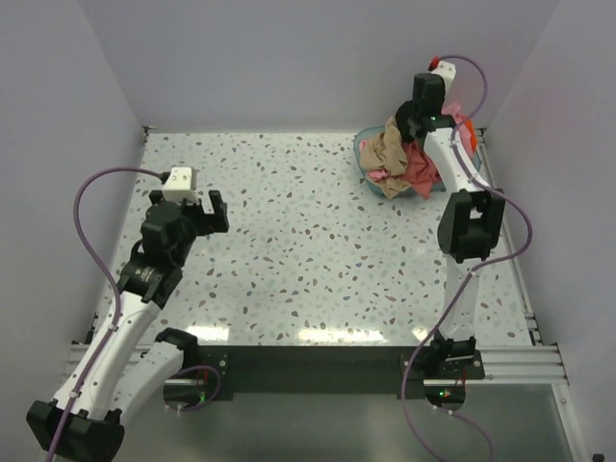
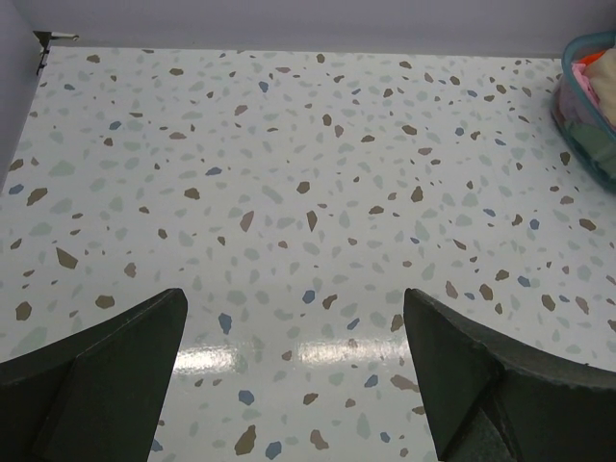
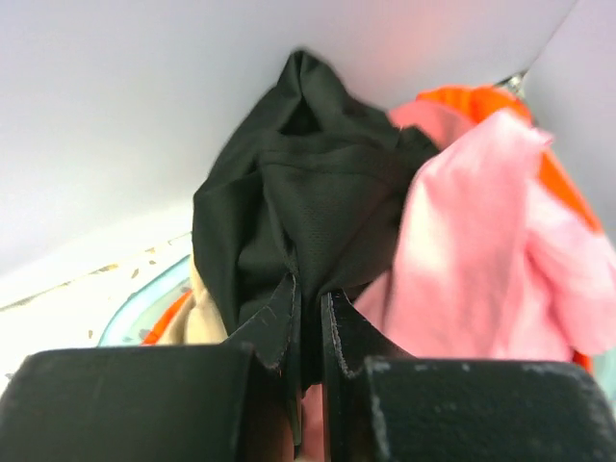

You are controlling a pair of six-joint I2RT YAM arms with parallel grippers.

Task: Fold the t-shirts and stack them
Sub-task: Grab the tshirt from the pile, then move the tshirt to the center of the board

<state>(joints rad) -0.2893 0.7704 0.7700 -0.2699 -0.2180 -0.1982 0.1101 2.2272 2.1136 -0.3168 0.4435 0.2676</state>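
I will next lift my right gripper high off the pile, back past the teal basket [image 1: 364, 157] and down over the table's bare middle.
The t-shirts are heaped in the teal basket [image 1: 364, 157] at the back right of the table. My right gripper [image 3: 310, 300] is shut on a fold of the black t-shirt [image 3: 298, 192], which bunches up between its fingers. Beside it hangs a pink t-shirt [image 3: 481, 250], with an orange-red one [image 3: 472, 99] behind and tan cloth [image 3: 197, 313] lower left. From above, the right gripper [image 1: 412, 117] sits over the pile, above the tan shirt [image 1: 389, 149] and pink shirt [image 1: 422, 166]. My left gripper [image 1: 207, 214] hovers open over the bare table at the left, nothing between its fingers [image 2: 106, 366].
White walls close in the speckled table [image 1: 308, 250] on three sides, and the basket stands tight in the back right corner. The basket's rim [image 2: 576, 106] shows at the far right of the left wrist view. The right arm [image 1: 467, 226] stretches along the right edge.
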